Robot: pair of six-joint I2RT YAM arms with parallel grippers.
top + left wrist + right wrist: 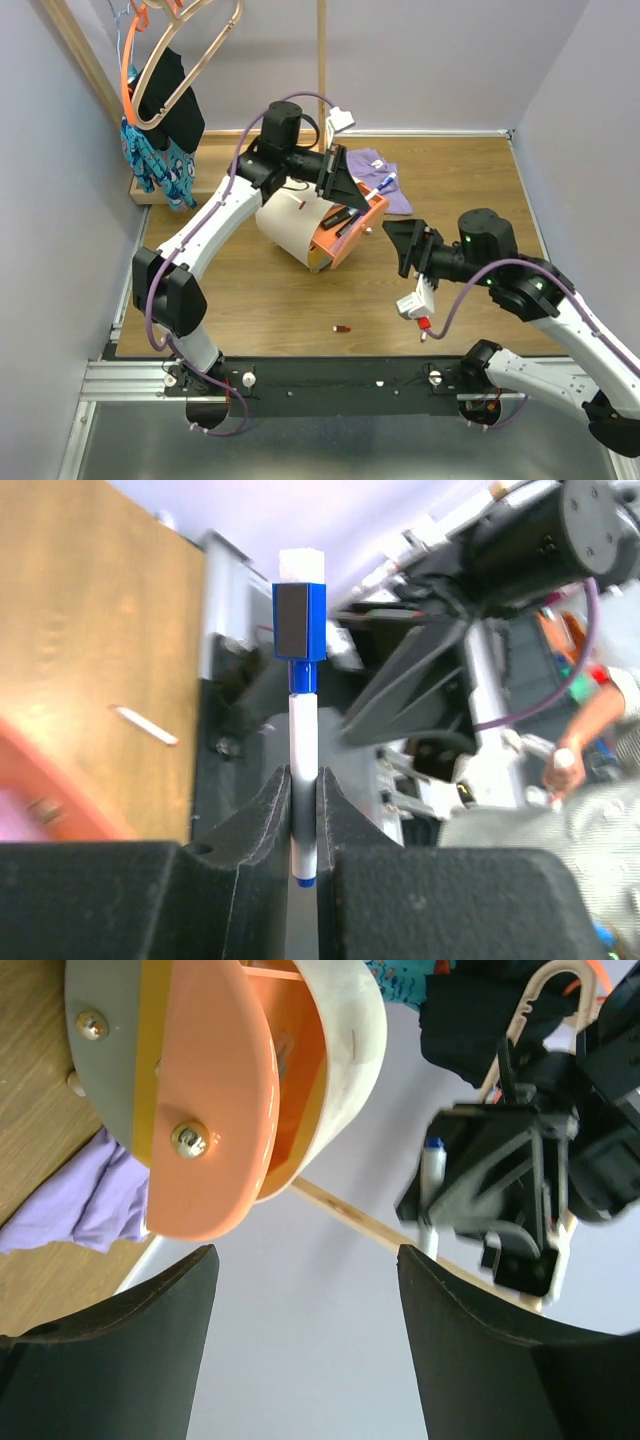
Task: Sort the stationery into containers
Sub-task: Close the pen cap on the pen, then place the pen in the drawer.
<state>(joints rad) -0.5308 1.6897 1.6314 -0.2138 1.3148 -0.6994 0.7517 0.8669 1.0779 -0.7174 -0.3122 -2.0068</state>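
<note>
Dark markers are already in the open orange drawer (352, 232) (30, 805), so my left gripper should next tip downward, lower the white marker in there and let it go.
The cream-white drum container (290, 225) lies tilted at the table's middle, its orange drawer (352, 232) pulled open with dark markers (340, 216) inside. My left gripper (358, 186) hovers above the drawer, shut on a white marker with a blue cap (382, 186); the marker also shows in the left wrist view (303, 740), upright between the pads. My right gripper (398, 247) is open and empty just right of the drawer. In the right wrist view the orange face (200, 1110) is at upper left, apart from the open fingers (110, 1340). A small red-tipped item (342, 327) lies near the front.
A purple cloth (392, 190) lies behind the drawer. A wooden rack with hangers and clothes (160, 120) stands at the back left. A wooden post (322, 60) rises at the back. Grey walls close in on both sides.
</note>
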